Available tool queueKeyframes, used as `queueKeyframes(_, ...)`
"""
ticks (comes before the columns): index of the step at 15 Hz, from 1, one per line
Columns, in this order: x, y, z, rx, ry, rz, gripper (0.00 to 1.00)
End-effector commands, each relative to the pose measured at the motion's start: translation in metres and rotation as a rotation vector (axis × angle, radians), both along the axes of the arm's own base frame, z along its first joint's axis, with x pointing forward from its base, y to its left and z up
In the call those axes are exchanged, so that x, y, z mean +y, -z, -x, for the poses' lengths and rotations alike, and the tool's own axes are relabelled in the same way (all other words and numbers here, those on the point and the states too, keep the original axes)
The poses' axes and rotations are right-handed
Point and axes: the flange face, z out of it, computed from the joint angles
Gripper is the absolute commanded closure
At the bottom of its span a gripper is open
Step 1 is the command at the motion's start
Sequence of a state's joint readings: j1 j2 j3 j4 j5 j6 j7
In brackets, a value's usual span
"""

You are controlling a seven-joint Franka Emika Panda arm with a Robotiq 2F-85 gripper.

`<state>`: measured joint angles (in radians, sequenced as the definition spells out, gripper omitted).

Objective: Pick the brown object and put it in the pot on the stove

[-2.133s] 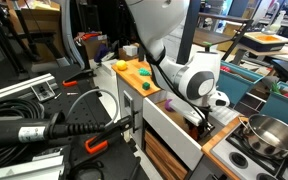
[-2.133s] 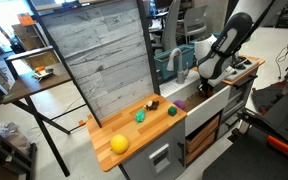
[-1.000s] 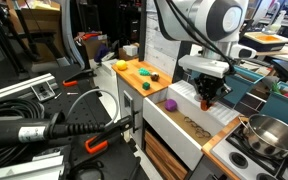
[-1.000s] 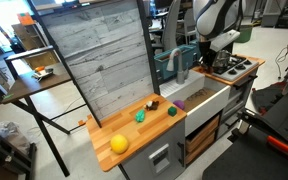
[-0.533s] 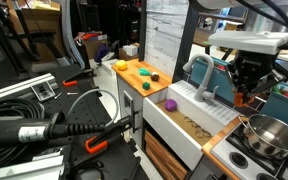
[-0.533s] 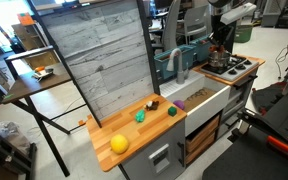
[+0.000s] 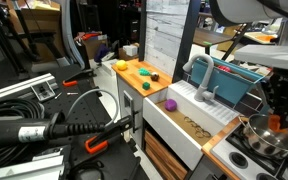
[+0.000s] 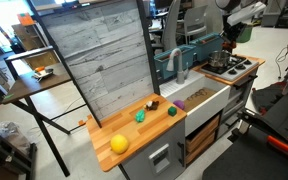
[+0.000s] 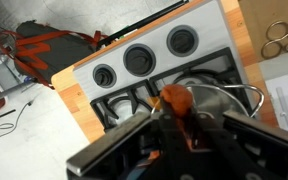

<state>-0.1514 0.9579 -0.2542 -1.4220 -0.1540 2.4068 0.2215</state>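
Observation:
My gripper lowers the orange object next, from above the pot's rim [image 9: 234,92] toward the pot's middle [image 9: 209,107], away from the stove's knobs.
My gripper [image 7: 279,112] is shut on the brown object [image 7: 277,122], a small orange-brown lumpy piece, and holds it just above the shiny steel pot [image 7: 258,135]. The pot stands on the stove [image 7: 246,162] at the right end of the wooden counter. In the wrist view the brown object [image 9: 174,97] sits between my dark fingers [image 9: 199,130], over the pot's rim [image 9: 234,92], with the stove's burners and knobs [image 9: 136,59] beyond. In an exterior view my gripper [image 8: 227,44] hangs over the pot [image 8: 217,62] on the stove [image 8: 238,68].
A white sink basin [image 7: 189,122] with a purple ball [image 7: 169,103] lies beside the stove. A teal storage bin [image 7: 232,84] and a faucet [image 7: 200,78] stand behind it. Small toys [image 7: 144,72] and a yellow ball [image 8: 118,143] lie on the counter.
My gripper has lifted out of the sink and travelled along the counter to above the pot on the stove, with the brown object held in it.

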Motion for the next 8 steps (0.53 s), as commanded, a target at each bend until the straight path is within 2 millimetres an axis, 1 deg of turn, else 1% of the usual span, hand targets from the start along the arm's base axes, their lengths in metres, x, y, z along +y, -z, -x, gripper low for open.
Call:
queueKeyframes(1,-0.007,0.022,-0.018,0.001,0.087,0.017,0.97)
queueKeyframes(4,-0.007,0.038,-0.027,0.004,0.131,0.013,0.97)
queueKeyframes(6,-0.009,0.044,-0.035,-0.002,0.157,0.0,0.97)
queueKeyframes(8,-0.009,0.045,-0.042,-0.004,0.182,-0.023,0.97)
